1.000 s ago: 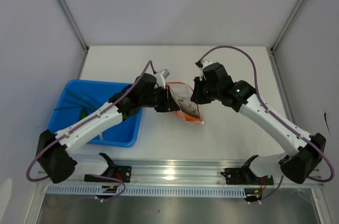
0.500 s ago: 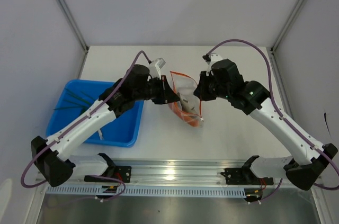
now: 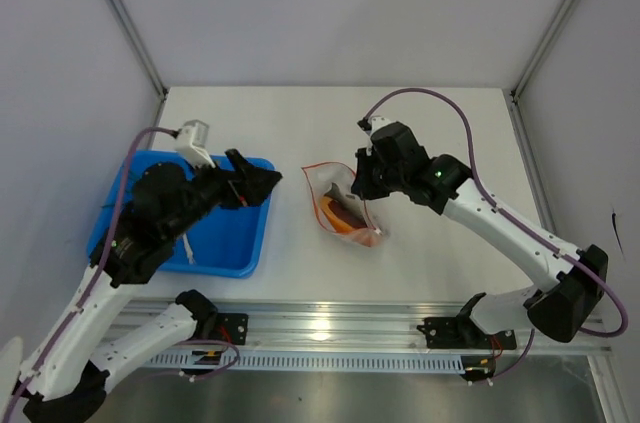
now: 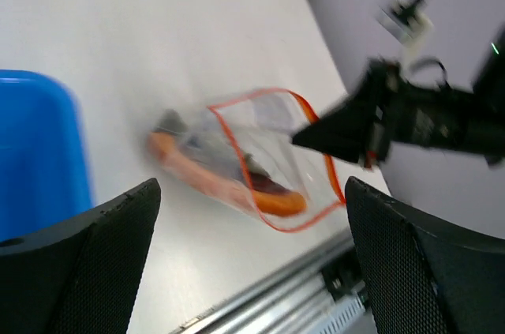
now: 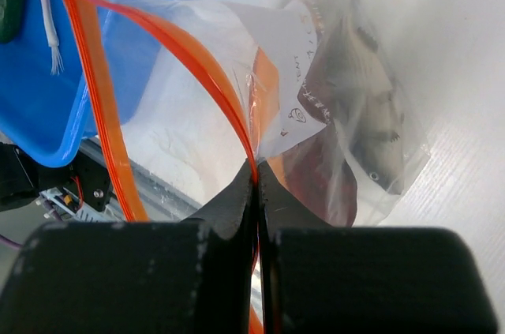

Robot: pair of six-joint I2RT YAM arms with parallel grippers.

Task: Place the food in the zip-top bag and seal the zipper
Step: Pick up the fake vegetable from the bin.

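The left gripper moves to the left in the top view and down onto the green stalk's white stem next, because it still lies unbagged in the tray.
The clear zip-top bag (image 3: 338,193) lies on the white table, its mouth gaping toward the left. Inside it lies the dark-red meat slab (image 3: 343,215) with an orange rim (image 4: 278,201). My right gripper (image 3: 362,183) is shut on the bag's red-orange zipper (image 5: 102,113), pinching the strip between its fingertips (image 5: 256,172). My left gripper (image 3: 256,181) hangs open with nothing in it above the blue tray's right edge, well left of the bag (image 4: 252,152). A green stalk with a white root (image 5: 47,30) lies in the tray.
The blue tray (image 3: 235,253) sits at the left of the table, partly hidden by my left arm. A grey fish-like piece (image 5: 367,105) shows through the bag. The metal rail (image 3: 330,328) runs along the near edge.
My left gripper opened, let go of the bag's mouth and pulled back left over the tray. The bag settled lower on the table, still pinched by my right gripper.
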